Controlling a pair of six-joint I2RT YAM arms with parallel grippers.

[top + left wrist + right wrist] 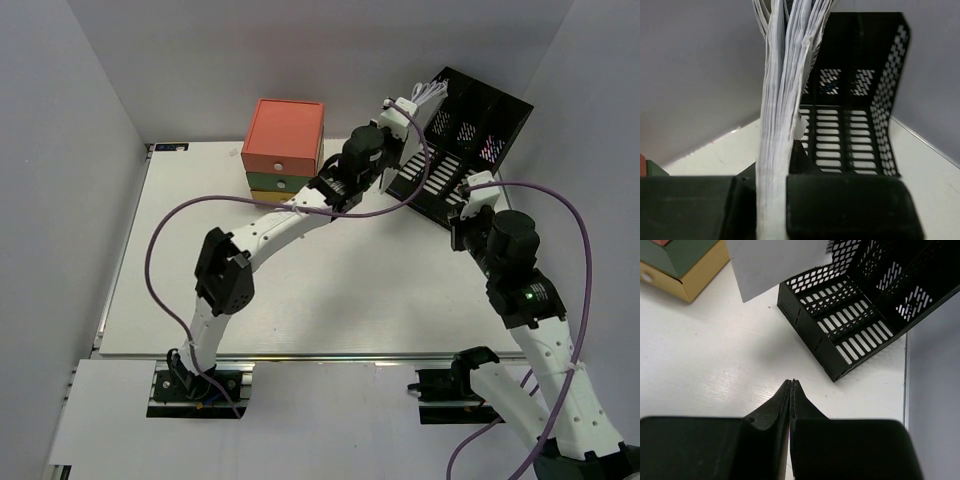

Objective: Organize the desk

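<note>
I should lower my left gripper next with the papers, which are already upright, and let go of them inside the rack's slot nearest the drawer box (805,113), because the slot is below.
The desk (300,290) is a large white tabletop with a metal rail (330,357) along its near edge. My left gripper (405,110) reaches to the back right and is shut on a stack of white papers (428,93). It holds the stack upright over the left side of the black mesh file rack (470,130). In the left wrist view the papers (782,100) stand between my fingers (799,155), with the rack (855,125) just behind. My right gripper (462,215) is shut and empty above the desk (715,350), in front of the rack (840,330).
An orange-green-yellow drawer box (283,145) stands at the back of the desk, left of the rack, and shows in the right wrist view (680,265). White walls close in the back and both sides. A purple cable (250,200) loops above the desk.
</note>
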